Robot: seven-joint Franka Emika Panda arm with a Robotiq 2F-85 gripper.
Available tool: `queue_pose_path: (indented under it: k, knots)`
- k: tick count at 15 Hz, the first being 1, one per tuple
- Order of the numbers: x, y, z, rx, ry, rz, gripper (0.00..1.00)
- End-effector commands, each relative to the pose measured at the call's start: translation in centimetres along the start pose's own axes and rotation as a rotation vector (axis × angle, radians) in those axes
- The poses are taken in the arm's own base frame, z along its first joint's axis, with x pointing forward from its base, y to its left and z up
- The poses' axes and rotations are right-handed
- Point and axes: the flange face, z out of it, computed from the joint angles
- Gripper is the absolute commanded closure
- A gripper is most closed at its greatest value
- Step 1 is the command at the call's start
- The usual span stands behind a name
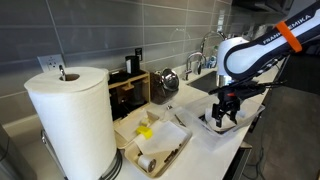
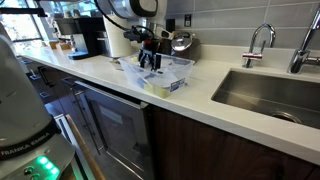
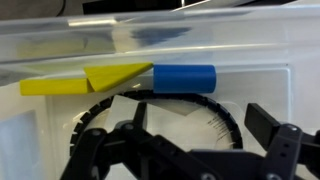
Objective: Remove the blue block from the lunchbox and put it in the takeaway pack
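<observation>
My open fingers hang too far out, so they should go down and back toward the lunchbox's near side to straddle the ends of the blue block (image 3: 185, 77).
The blue block (image 3: 185, 77) lies inside the lunchbox (image 3: 250, 40) against its near wall, next to two yellow pieces (image 3: 118, 75). My gripper (image 3: 200, 125) is open and empty, its fingers hanging just beyond the blue block and over a black ring mark on the lunchbox floor. In both exterior views the gripper (image 1: 225, 108) (image 2: 150, 62) reaches down into the lunchbox (image 1: 215, 126) (image 2: 180, 75). The takeaway pack (image 1: 165, 150) lies open on the counter beside it, with a small yellow piece (image 1: 145, 130) inside.
A big paper towel roll (image 1: 70, 120) stands close to the camera. A wooden shelf box (image 1: 128, 90) and a glass jar (image 1: 167, 80) stand at the back wall. The sink (image 2: 265, 95) with its faucet (image 2: 262, 40) lies beyond the lunchbox.
</observation>
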Motion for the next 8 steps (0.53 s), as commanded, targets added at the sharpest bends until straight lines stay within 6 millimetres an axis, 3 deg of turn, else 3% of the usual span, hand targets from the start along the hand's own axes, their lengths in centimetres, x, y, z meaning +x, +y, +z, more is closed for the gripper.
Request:
queue_pose_path:
  k: [1, 8]
  knots:
    - [0.6, -0.2, 0.7, 0.03, -0.061, -0.023, 0.0]
    - [0.5, 0.4, 1.8, 0.038, -0.145, -0.02, 0.0]
